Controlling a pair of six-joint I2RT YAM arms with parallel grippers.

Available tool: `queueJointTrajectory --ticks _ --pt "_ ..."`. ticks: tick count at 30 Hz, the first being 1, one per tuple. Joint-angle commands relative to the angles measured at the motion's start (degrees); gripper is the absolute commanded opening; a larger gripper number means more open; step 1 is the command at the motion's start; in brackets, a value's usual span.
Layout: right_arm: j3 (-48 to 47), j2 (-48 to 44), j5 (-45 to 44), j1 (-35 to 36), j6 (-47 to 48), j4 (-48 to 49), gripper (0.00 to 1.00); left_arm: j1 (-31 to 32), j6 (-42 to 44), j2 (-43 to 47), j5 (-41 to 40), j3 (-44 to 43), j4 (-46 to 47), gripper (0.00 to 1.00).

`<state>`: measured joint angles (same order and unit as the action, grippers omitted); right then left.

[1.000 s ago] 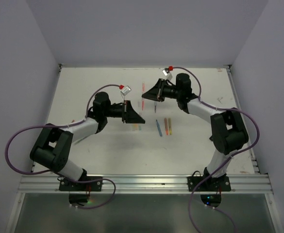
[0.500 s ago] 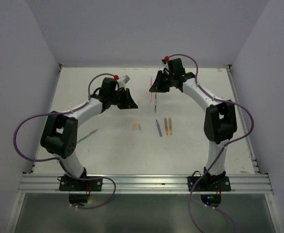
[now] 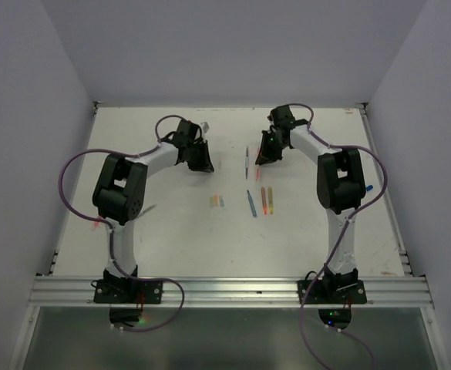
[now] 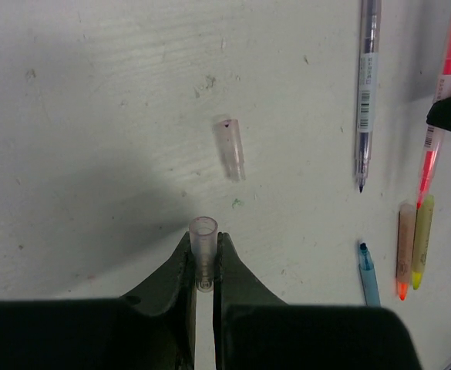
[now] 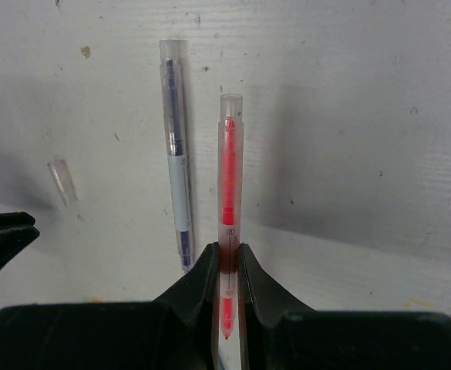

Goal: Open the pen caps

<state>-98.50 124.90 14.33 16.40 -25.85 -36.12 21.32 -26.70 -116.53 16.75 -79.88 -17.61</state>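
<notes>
The red pen's tip is bare, so my right gripper needs to go lower and over toward the purple pen (image 5: 176, 162) and lay the red pen's body down beside it.
In the left wrist view my left gripper (image 4: 203, 258) is shut on a small translucent pink pen cap (image 4: 203, 233), its open end facing away just above the table. A second clear pen cap (image 4: 230, 148) lies loose on the table beyond it. My right gripper (image 5: 227, 262) is shut on the lower barrel of a red thin pen (image 5: 229, 169), whose bare tip shows between the fingers. A purple pen (image 5: 176, 162) lies uncapped beside it. From above, the left gripper (image 3: 202, 159) and right gripper (image 3: 264, 154) sit low at the far middle of the table, apart.
An orange pen (image 4: 405, 250), a yellow pen (image 4: 422, 239) and a blue pen (image 4: 368, 270) lie side by side nearer the arm bases. Small pale caps (image 3: 217, 200) rest left of them. The white table (image 3: 163, 231) is walled at the back and sides.
Both arms have swung out towards the far part of the table and come down low. The grippers, close together a second ago, now stand apart, each keeping its grip.
</notes>
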Motion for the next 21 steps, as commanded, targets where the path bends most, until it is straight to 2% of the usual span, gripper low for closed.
queueJointTrajectory --ticks 1,6,17,21 --pt "-3.45 1.65 0.52 -0.41 1.24 0.96 0.0 -0.32 1.91 -2.46 -0.41 -5.37 -1.82 0.02" --pt "-5.3 4.3 1.84 -0.41 0.1 1.92 0.0 -0.32 1.74 -5.02 -0.06 -7.92 -2.87 0.09" --pt "-6.62 6.49 2.9 -0.32 -0.61 2.37 0.0 -0.32 0.24 -5.64 0.56 -5.29 -1.38 0.22" --pt "-6.44 6.84 3.42 -0.32 -0.52 2.46 0.0 -0.4 0.42 -5.29 -0.14 -4.24 -1.56 0.32"
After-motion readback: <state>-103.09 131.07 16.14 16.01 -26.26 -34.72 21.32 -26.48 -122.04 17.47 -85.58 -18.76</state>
